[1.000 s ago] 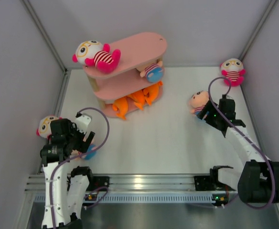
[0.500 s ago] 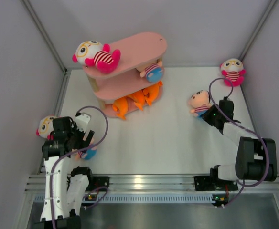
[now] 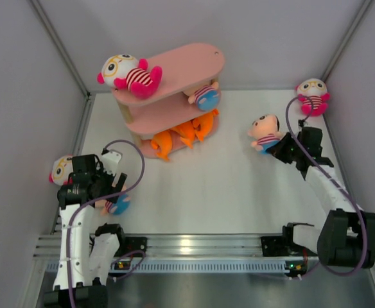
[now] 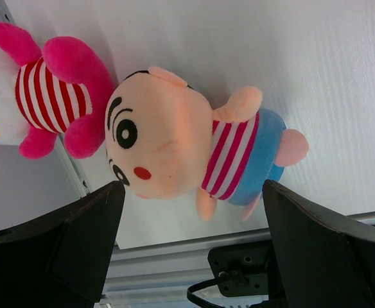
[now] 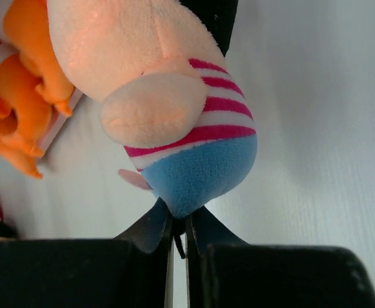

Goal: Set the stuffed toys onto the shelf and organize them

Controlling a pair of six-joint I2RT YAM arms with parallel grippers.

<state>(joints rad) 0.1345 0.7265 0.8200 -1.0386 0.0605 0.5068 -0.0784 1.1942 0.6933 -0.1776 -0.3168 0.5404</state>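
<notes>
My right gripper holds its doll and should next lift it across toward the shelf (image 3: 174, 67), then outward onto the free part of the shelf beside the middle board's peach-headed doll.
The pink shelf (image 3: 174, 67) stands at the back left. It carries a white-headed doll (image 3: 126, 74) on top, a peach-headed doll (image 3: 204, 97) on the middle board and orange sharks (image 3: 181, 133) at the bottom. My right gripper (image 5: 180, 215) (image 3: 279, 147) is shut on the blue bottom of a peach-headed doll (image 5: 174, 109) (image 3: 263, 130). My left gripper (image 4: 194, 189) (image 3: 107, 192) hangs open over another peach-headed doll (image 4: 174, 151) (image 3: 117, 205) lying on the table. A white-headed doll (image 4: 43, 96) (image 3: 61, 168) lies beside it. Another white-headed doll (image 3: 313, 96) sits at the far right.
Grey walls close the table in on the left, back and right. A metal rail (image 3: 187, 247) with both arm bases runs along the near edge, close in front of the left gripper's doll. The orange sharks (image 5: 17, 96) show at the left of the right wrist view.
My right gripper has shut on the peach-headed doll's blue bottom and shifted it a little left and back. The left gripper has sunk slightly, still open.
</notes>
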